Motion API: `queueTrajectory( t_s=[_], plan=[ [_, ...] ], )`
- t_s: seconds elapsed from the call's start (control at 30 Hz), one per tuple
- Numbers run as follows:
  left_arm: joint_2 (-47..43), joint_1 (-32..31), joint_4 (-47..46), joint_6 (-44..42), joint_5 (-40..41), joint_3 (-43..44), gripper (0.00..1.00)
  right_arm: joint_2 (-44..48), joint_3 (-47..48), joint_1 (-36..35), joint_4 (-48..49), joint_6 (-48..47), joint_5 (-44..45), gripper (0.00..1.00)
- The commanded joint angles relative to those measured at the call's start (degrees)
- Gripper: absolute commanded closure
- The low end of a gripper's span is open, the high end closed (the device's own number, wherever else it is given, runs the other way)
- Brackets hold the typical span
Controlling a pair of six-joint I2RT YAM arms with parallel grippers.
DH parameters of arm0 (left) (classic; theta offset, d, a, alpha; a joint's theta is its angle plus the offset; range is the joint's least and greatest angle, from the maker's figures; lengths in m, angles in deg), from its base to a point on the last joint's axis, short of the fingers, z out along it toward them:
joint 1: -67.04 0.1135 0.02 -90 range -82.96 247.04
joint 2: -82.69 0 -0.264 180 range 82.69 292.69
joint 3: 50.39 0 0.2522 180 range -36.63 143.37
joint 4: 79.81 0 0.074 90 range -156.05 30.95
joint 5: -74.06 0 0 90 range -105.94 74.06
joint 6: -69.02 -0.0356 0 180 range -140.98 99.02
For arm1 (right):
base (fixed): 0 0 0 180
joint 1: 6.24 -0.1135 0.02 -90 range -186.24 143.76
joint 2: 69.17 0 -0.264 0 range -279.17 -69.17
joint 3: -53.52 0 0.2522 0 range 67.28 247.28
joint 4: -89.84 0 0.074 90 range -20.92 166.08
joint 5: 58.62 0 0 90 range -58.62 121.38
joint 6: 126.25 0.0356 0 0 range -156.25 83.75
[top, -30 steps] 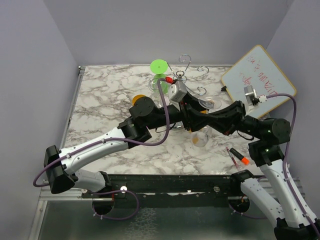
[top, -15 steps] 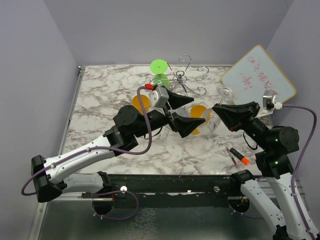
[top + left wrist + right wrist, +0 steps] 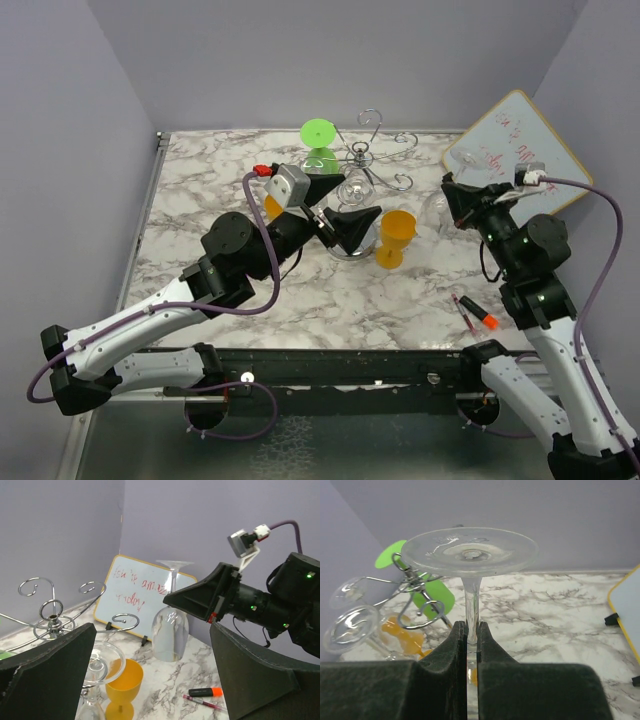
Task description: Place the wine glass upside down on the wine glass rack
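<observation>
I will next move my right gripper to the left in the top view, lower the wine glass's foot onto the rack's near curled hook (image 3: 402, 182) and let go, because this hook is empty.
The clear wine glass (image 3: 470, 550) is upside down, foot on top. My right gripper (image 3: 471, 630) is shut on its stem. In the top view the right gripper (image 3: 453, 197) holds the glass (image 3: 436, 210) above the table, right of the wine glass rack (image 3: 365, 156). The left wrist view shows the glass's bowl (image 3: 170, 630) hanging rim down, well right of the chrome rack (image 3: 52, 622). My left gripper (image 3: 348, 208) is open and empty, just in front of the rack. The rack's curled hooks (image 3: 417, 580) lie left of the held glass.
A green glass (image 3: 320, 145) and a clear glass (image 3: 355, 190) hang at the rack. An orange goblet (image 3: 397, 236) stands upright between the grippers. A whiteboard (image 3: 515, 150) leans at the far right. A pen and an orange-capped marker (image 3: 478, 315) lie near the front right.
Both arms have pulled apart from the table's middle. My right gripper has carried the glass right and back, toward the whiteboard. My left gripper has drawn back left, jaws open.
</observation>
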Motion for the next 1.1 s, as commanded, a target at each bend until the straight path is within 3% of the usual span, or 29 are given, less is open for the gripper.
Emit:
queueTrajectory(
  t_s=[0.0,0.53,1.07],
  plan=[
    [-0.61,-0.40,1.70,-1.65,3.04,1.15,0.03,-4.54,-0.75,0.03,5.07,-1.03,4.44,0.99],
    [0.22,-0.36,1.59,-2.52,1.85,1.21,0.03,-14.69,-4.74,0.06,19.88,7.22,-10.39,0.99],
    [0.44,-0.40,1.85,-2.55,1.11,1.21,0.03,-20.17,-5.43,0.06,25.79,12.29,-22.51,0.99]
  ],
)
